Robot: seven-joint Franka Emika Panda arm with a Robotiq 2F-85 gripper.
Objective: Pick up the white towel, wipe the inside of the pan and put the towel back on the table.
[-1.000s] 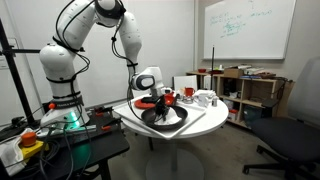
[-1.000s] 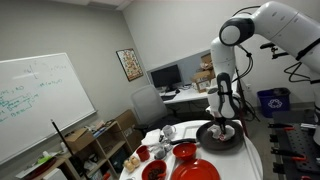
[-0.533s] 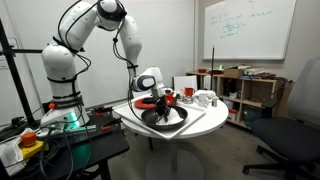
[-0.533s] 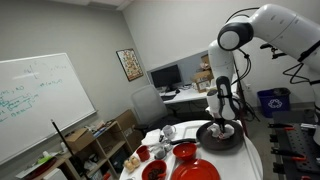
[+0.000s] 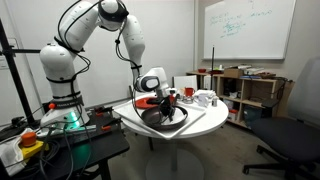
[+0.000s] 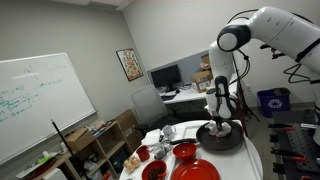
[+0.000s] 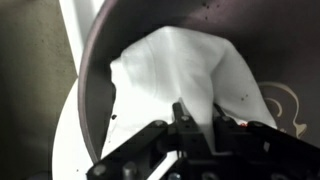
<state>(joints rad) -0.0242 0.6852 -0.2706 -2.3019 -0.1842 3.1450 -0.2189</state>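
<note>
My gripper rises out of the pan (image 5: pixel 163 117) next and moves back. It then goes down over the table's near side and releases the towel, since that part is bare.
In the wrist view the white towel (image 7: pixel 175 65) lies spread inside the black pan (image 7: pixel 100 45), and my gripper (image 7: pixel 198 118) is shut on a fold of it, pressing it onto the pan's floor. In both exterior views the gripper (image 5: pixel 158 104) (image 6: pixel 222 122) points down into the pan (image 5: pixel 163 117) (image 6: pixel 221 137) on the round white table (image 5: pixel 135 121) (image 6: pixel 252 160). The towel shows as a small white patch under the fingers in an exterior view (image 6: pixel 223 128).
A big flat white board (image 5: pixel 200 118) lies under the pan. Red bowls and a plate (image 6: pixel 198 169) and white mugs (image 5: pixel 203 98) stand on the table. A dark workbench with cables (image 5: pixel 60 140) is beside the robot base. Shelves (image 5: pixel 245 92) stand behind.
The gripper with the towel has shifted slightly across the pan's inside, to the right in the view showing the robot base. Nothing else has moved.
</note>
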